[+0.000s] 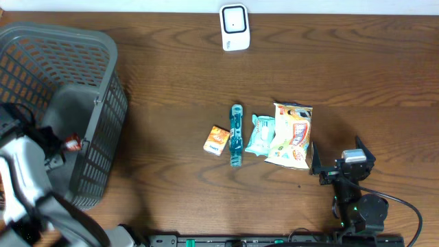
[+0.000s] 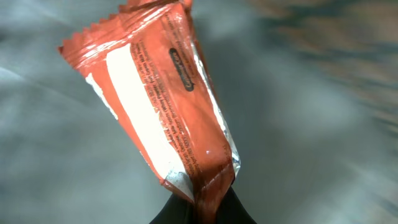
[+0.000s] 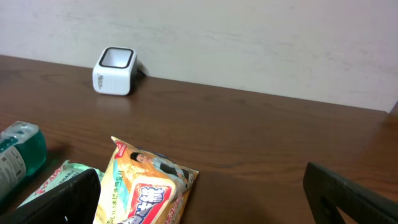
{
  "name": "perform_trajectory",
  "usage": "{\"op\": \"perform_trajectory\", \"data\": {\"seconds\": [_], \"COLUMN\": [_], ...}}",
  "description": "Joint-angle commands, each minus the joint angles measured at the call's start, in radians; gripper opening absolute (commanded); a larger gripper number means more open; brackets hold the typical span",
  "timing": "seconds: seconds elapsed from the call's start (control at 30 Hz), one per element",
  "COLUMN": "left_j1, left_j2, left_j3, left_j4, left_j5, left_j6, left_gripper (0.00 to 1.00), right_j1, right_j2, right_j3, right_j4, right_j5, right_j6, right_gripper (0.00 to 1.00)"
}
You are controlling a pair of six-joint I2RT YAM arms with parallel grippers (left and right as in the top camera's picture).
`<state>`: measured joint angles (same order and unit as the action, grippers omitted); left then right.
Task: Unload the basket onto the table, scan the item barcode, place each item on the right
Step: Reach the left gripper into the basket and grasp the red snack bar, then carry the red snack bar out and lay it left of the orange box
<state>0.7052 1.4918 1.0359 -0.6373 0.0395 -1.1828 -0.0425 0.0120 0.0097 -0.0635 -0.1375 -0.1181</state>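
I will lift my left gripper over the basket's side and lower the wrapper onto the table (image 1: pixel 182 142) beside the small orange box.
A red-orange snack wrapper (image 2: pixel 163 106) with a white stripe and fine print hangs in my left gripper (image 2: pixel 208 200), whose jaws are shut on its crimped bottom end. I can make out no barcode on the side facing the camera. In the overhead view the wrapper (image 1: pixel 73 144) is a small red spot inside the grey basket (image 1: pixel 103 82), at the tip of my left gripper (image 1: pixel 66 145). The white scanner (image 1: pixel 234 27) stands at the far edge of the table. My right gripper (image 1: pixel 339 161) rests open near the front right, beside the yellow packet, holding nothing.
A row of items lies mid-table: a small orange box (image 1: pixel 217 140), a blue bottle (image 1: pixel 236 134), a teal packet (image 1: pixel 260 134) and a yellow snack packet (image 1: pixel 293 135). In the right wrist view the yellow packet (image 3: pixel 149 190) lies just ahead, the scanner (image 3: pixel 114 70) far left.
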Motion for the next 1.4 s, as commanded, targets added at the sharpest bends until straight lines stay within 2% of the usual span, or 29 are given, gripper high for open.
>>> {"op": "perform_trajectory", "data": {"seconds": [0.0,0.13,0.27,0.3,0.4,0.47,0.5,0.6,0.67,0.73,0.8,0.97,1.13,1.27,1.37], "left_j1": [0.0,0.0,-0.023,-0.048,-0.135,-0.27,-0.378,-0.595,-0.706,-0.845,-0.979,-1.158,-1.206,-1.199,-1.2], "left_j2": [-0.225,-0.469,-0.642,-0.678,-0.722,-0.731,-0.719,-0.668,-0.627,-0.558,-0.468,-0.256,-0.049,0.08,0.158], "left_j3": [0.046,0.046,0.046,0.046,0.046,0.045,0.045,0.041,0.038,0.032,0.032,0.032,0.032,0.032,0.032], "left_j4": [0.076,0.165,0.247,0.275,0.307,0.306,0.298,0.291,0.285,0.267,0.223,0.16,0.113,0.119,0.146], "left_j5": [0.083,0.113,0.328,0.407,0.522,0.549,0.548,0.547,0.543,0.512,0.411,0.118,-0.112,-0.136,-0.135], "left_j6": [0.031,0.03,0.026,0.026,0.029,0.12,0.23,0.415,0.506,0.613,0.679,0.721,0.727,0.729,0.779], "left_gripper": [0.07,0.07,0.08,0.07,0.07,0.07,0.07,0.07,0.07,0.07,0.07,0.07,0.07,0.07,0.07], "right_j1": [0.007,0.007,0.007,0.007,0.007,0.007,0.007,0.007,0.007,0.007,0.007,0.007,0.007,0.007,0.007], "right_j2": [-0.005,-0.005,-0.005,-0.005,-0.005,-0.005,-0.005,-0.005,-0.005,-0.005,-0.005,-0.005,-0.005,-0.005,-0.005], "right_j3": [-0.003,-0.003,-0.003,-0.003,-0.003,-0.003,-0.003,-0.003,-0.003,-0.003,-0.003,-0.003,-0.003,-0.003,-0.003], "right_j4": [-0.002,-0.002,-0.002,-0.002,-0.002,-0.002,-0.002,-0.002,-0.002,-0.002,-0.002,-0.002,-0.002,-0.002,-0.002], "right_j5": [0.001,0.001,0.001,0.0,0.001,0.001,0.001,0.001,0.001,0.001,0.001,0.0,0.001,0.001,0.001], "right_j6": [-0.011,-0.011,-0.011,-0.011,-0.011,-0.011,-0.011,-0.011,-0.011,-0.011,-0.011,-0.011,-0.011,-0.011,-0.011], "right_gripper": [0.99,0.99,0.99,0.99,0.99,0.99,0.99,0.99,0.99,0.99,0.99,0.99,0.99,0.99,0.99]}}
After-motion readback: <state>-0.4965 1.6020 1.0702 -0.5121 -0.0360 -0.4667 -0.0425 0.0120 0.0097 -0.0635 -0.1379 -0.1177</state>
